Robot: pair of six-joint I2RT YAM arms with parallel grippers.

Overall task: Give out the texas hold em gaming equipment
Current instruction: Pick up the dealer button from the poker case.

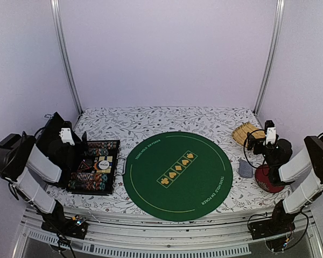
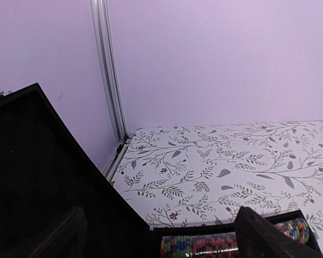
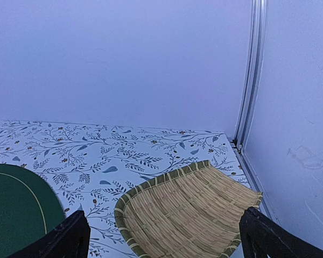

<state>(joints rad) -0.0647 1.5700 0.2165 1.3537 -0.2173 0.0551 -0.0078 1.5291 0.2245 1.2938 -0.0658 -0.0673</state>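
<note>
The left gripper will next tilt down and lower toward the right in the top view onto the white button disc (image 1: 104,159), because the disc lies uncovered in the open case.
An open black case (image 1: 114,167) at the left holds rows of striped multicoloured poker chips (image 1: 89,177) and a white button disc (image 1: 104,159). My left gripper (image 1: 82,144) hovers over the case's far end, open and empty. In the left wrist view its fingers (image 2: 266,236) stand wide apart over a row of chips (image 2: 226,243). A grey-blue cloth (image 1: 246,169) lies at the right, beside the green mat. My right gripper (image 1: 251,141) is open and empty, just above and behind the cloth. Blue and orange show among the chips.
The big green round felt mat (image 1: 177,174) fills the middle. A red round dish (image 1: 268,181) sits under the right arm. A woven bamboo tray (image 1: 243,133) lies at the back right, also in the right wrist view (image 3: 188,212). The case's raised lid (image 2: 37,177) stands at the left.
</note>
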